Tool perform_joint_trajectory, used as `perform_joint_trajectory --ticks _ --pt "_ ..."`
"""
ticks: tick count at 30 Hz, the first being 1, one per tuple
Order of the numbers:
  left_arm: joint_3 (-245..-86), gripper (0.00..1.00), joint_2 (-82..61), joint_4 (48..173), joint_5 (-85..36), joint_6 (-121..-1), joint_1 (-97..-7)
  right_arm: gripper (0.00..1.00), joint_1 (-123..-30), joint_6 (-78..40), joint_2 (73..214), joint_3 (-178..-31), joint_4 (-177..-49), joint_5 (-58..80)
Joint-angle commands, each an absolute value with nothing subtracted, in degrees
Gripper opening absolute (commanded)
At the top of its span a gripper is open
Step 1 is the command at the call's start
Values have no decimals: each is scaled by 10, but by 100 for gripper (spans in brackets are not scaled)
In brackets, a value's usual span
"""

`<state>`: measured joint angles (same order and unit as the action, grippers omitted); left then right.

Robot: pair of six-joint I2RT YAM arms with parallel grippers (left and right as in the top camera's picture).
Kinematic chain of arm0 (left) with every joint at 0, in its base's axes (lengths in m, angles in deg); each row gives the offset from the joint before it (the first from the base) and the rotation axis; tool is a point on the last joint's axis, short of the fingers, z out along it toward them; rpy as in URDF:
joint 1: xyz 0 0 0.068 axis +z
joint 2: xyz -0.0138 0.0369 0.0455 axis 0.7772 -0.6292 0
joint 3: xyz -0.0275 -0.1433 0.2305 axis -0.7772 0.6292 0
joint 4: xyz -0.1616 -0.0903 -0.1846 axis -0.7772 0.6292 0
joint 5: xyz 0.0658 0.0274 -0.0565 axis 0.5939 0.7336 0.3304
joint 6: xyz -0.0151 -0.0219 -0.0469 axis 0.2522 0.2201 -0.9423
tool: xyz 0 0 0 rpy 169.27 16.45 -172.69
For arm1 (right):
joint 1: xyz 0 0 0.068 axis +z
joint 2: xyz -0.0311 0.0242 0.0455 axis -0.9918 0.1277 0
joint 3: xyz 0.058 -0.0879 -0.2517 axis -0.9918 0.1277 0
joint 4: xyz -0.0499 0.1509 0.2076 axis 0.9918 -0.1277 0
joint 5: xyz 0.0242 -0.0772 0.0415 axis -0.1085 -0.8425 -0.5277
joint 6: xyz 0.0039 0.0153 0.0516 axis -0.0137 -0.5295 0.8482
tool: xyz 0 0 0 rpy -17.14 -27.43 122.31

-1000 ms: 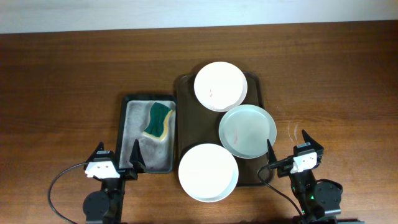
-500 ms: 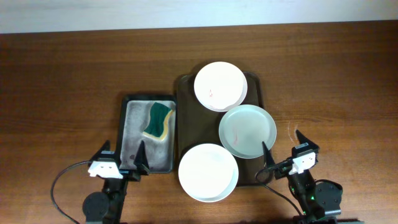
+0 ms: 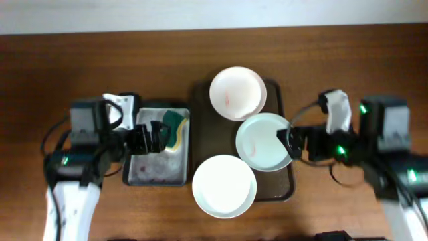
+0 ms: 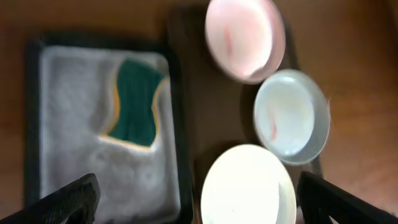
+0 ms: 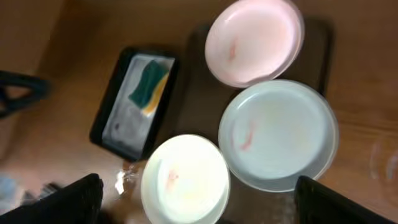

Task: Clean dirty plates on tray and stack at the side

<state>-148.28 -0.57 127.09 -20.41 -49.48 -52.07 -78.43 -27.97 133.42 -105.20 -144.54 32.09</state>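
Observation:
My right gripper comes back and down next to close on the white rim [image 3: 255,187] [image 5: 227,188] beside the mint plate. The reason is the red smear on the near white plate.
Three plates lie on the dark brown tray [image 3: 200,107]. A white plate [image 3: 237,92] with a red smear is at the back. A mint-green plate [image 3: 262,140] with a red smear is at the right. A white plate [image 3: 224,185] overhangs the tray's front edge. My left gripper [image 3: 157,137] is open above the black tray, beside the sponge [image 3: 171,128]. My right gripper [image 3: 292,142] is open and empty over the mint plate's right rim. The left wrist view shows the plates [image 4: 249,186] and the sponge [image 4: 134,102] below. The right wrist view shows the mint plate [image 5: 278,134] and the near white plate [image 5: 185,180].
A smaller black tray [image 3: 154,183] with grey lining stands left of the brown tray and holds the green and yellow sponge. Bare wooden table [image 3: 348,73] lies to the right of the brown tray and to the far left [image 3: 53,73].
Both arms have lifted from the front edge and swung in over the table. The left one is now over the black tray, the right one over the mint plate's edge.

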Motion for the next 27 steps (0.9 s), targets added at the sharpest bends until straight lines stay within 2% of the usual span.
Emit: perform_joint_trajectory --ticks 1,4,5,7,8,9,10,11,12,13,14,16,20,24,25,27 --pt "-1490 89 -152 1285 -175 -483 -537 99 -782 -297 1422 -1080 -1453 422" --pt "-1489 75 -298 1223 -10 -483 -622 90 -770 -346 1456 -1080 -1486 431" --pt "-1489 66 -344 1180 1 -483 -642 90 -757 -352 1445 -1080 -1490 423" --pt "-1489 61 -421 1111 32 -484 -652 86 -710 -338 1395 -1080 -1504 344" --pt "-1489 50 -457 1066 32 -483 -651 86 -662 -271 1352 -1080 -1507 212" --pt "-1489 37 -472 1050 33 -484 -651 86 -642 -235 1333 -1080 -1506 174" --pt "-1489 8 -487 1038 32 -484 -651 86 -632 -216 1315 -1080 -1504 172" --pt "-1490 0 -489 1039 26 -484 -651 87 -631 -213 1305 -1080 -1503 174" --pt "-1502 0 -480 1062 11 -483 -651 93 -631 -213 1300 -1080 -1499 174" --pt "-1532 27 -466 1106 -4 -484 -651 99 -631 -213 1300 -1080 -1496 178" --pt "-1561 43 -449 1152 -5 -484 -651 99 -631 -213 1301 -1080 -1495 178" --pt "-1578 59 -417 1189 6 -483 -651 99 -631 -214 1313 -1080 -1495 178" --pt "-1572 55 -435 1153 70 -483 -651 96 -631 -214 1342 -1080 -1501 178" --pt "-1572 15 -507 1124 69 -483 -651 93 -631 -214 1347 -1080 -1505 178" --pt "-1572 2 -521 1125 48 -483 -651 93 -631 -214 1347 -1080 -1507 178" --pt "-1578 0 -520 1128 31 -483 -651 92 -631 -214 1347 -1080 -1510 178"
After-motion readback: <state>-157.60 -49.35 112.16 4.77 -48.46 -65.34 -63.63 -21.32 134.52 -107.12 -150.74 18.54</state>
